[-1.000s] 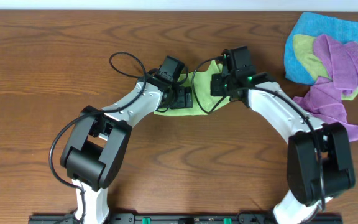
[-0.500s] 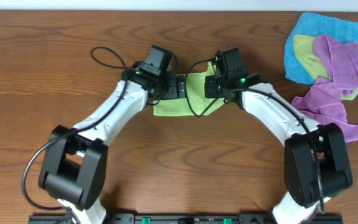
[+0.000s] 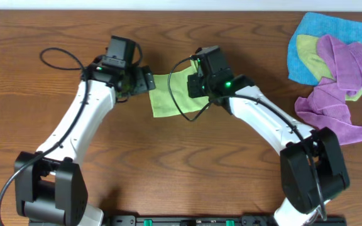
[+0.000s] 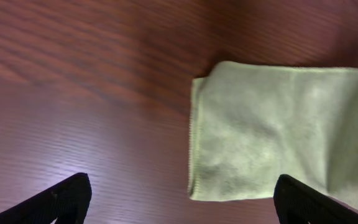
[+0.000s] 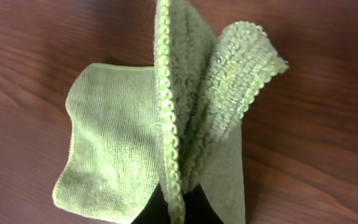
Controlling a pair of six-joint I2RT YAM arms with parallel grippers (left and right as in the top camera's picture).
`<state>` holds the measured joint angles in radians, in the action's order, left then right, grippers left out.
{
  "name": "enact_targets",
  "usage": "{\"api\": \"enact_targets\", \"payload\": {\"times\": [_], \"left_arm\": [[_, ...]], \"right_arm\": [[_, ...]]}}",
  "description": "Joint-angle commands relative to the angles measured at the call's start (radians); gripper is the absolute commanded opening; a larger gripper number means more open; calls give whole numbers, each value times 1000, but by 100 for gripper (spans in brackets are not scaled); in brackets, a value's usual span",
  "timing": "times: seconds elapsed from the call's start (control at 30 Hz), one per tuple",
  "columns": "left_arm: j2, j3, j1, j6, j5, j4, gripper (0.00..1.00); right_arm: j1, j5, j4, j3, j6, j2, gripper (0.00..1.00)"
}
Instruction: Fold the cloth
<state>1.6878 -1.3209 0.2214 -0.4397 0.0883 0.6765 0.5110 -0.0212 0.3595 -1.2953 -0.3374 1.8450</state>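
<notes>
The cloth's flat part (image 3: 161, 95) (image 5: 107, 140) lies uncovered, so my right gripper should carry the cloth's raised edge to the left in the overhead view, over the flat part, and let it go.
The lime-green cloth (image 3: 170, 94) lies at the middle of the wooden table, part of it doubled over. My right gripper (image 3: 198, 85) is shut on its right edge. In the right wrist view the pinched layers of the cloth (image 5: 185, 118) stand up from the closed right gripper (image 5: 176, 210), and the rest spreads flat to the left. My left gripper (image 3: 146, 80) stands open just left of the cloth and holds nothing. In the left wrist view the cloth (image 4: 278, 130) shows ahead to the right, and the left gripper (image 4: 182, 202) has its fingertips (image 4: 67, 196) wide apart.
A pile of other cloths lies at the back right: a blue one (image 3: 347, 31), a purple one (image 3: 338, 94) and a dull yellow-green one (image 3: 308, 55). The left arm's black cable (image 3: 58, 56) loops over the table at the back left.
My left arm has swung left off the cloth, jaws open throughout. My right gripper has carried the cloth's edge to the left, so the cloth now lies narrower and further left.
</notes>
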Motion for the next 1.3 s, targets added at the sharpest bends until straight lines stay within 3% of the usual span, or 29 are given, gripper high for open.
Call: {"api": "enact_targets", "payload": {"times": [0.0, 0.23, 1.27], "left_arm": [[-13, -18, -37, 18, -20, 12, 95], [-14, -18, -53, 26, -17, 34, 95], [-14, -18, -53, 59, -9, 56, 95]], "right_arm": [[34, 98, -9, -16, -26, -21, 2], [82, 246, -40, -16, -100, -14, 2], [192, 257, -195, -16, -183, 134, 2]]}}
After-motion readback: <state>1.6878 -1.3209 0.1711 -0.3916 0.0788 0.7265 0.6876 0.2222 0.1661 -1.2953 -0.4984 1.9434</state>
